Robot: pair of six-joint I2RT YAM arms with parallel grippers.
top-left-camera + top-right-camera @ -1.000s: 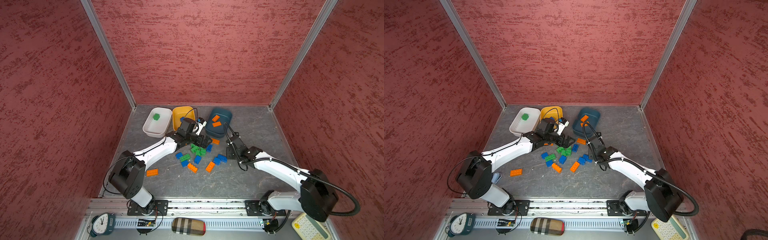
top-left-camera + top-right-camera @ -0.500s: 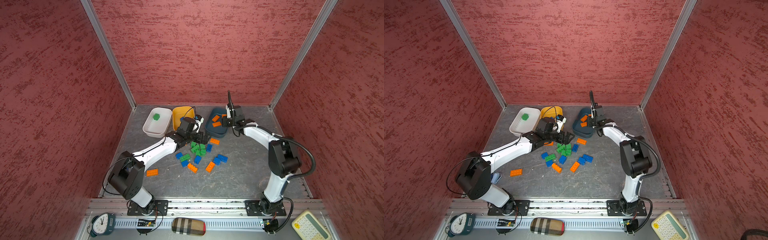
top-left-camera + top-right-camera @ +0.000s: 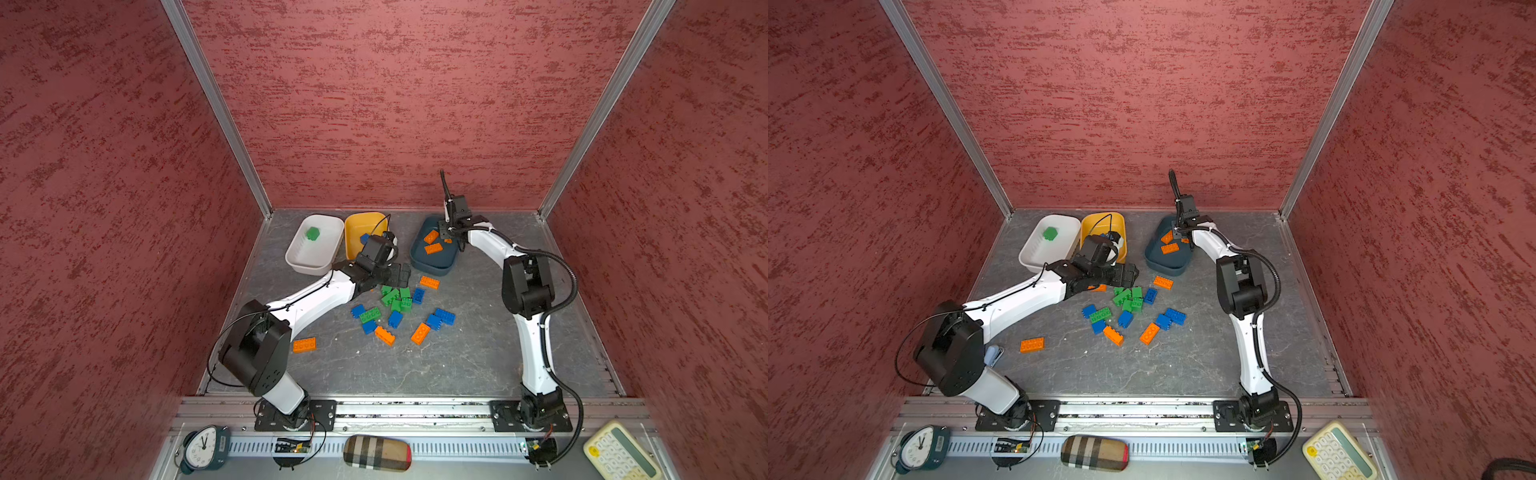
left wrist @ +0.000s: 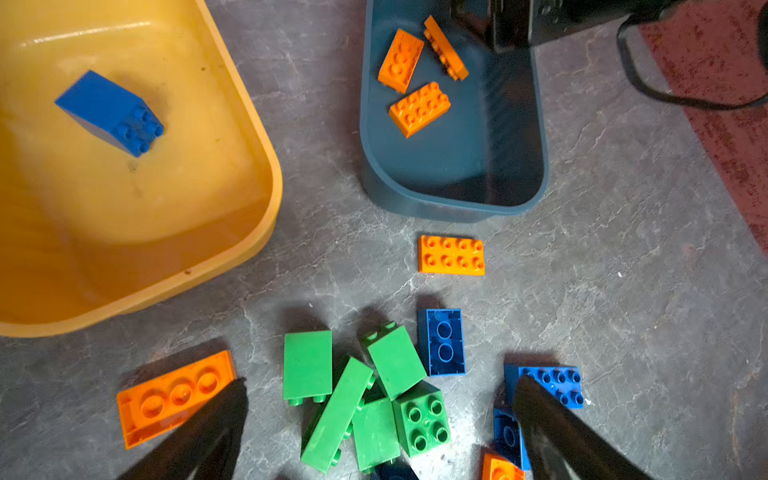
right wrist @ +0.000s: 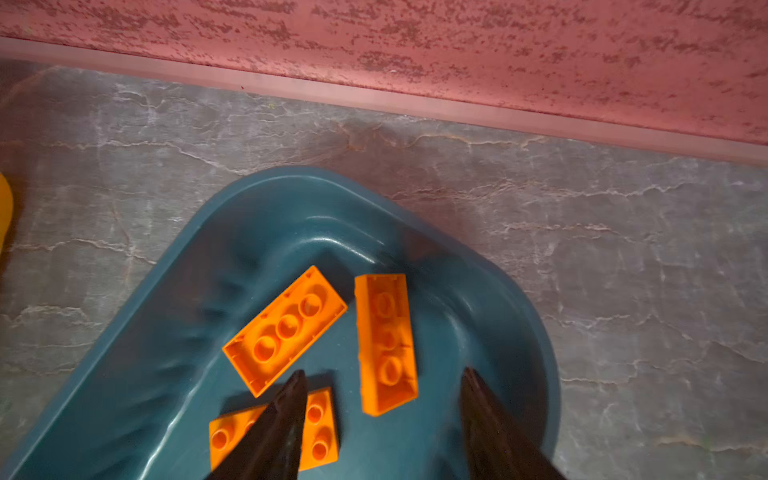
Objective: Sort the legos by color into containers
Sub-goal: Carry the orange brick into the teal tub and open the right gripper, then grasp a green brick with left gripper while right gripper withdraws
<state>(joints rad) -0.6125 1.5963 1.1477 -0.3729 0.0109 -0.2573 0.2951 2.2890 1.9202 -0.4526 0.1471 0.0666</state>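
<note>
The green lego with its studs facing up is at the edge of the lego cluster, and the bare floor beside it leaves room for a finger. My open left gripper should go down onto that lego next.
Three containers stand at the back: a white tub (image 3: pixel 300 262) holding one green lego (image 3: pixel 312 233), a yellow tub (image 3: pixel 352 220) holding one blue lego (image 4: pixel 112 112), and a teal tub (image 3: pixel 432 269) holding three orange legos (image 5: pixel 286 328). My right gripper (image 5: pixel 382 378) hangs open over the teal tub, and an orange brick (image 5: pixel 386 340) lies loose under its jaws. Loose legos (image 3: pixel 395 307) in orange, blue and green lie mid-floor. My left gripper (image 4: pixel 380 386) is open high over the green cluster (image 4: pixel 365 399), holding nothing.
A lone orange brick (image 3: pixel 304 345) lies near the left arm's base. A blue stapler-like object (image 3: pixel 993 356) sits behind that arm. Clock (image 3: pixel 203 446), plaid case (image 3: pixel 377 453) and calculator (image 3: pixel 619 453) lie past the front rail. Red walls close three sides.
My right arm swung from the pile back to the teal tub and its jaws opened; a third orange brick now lies in that tub. The left gripper barely moved.
</note>
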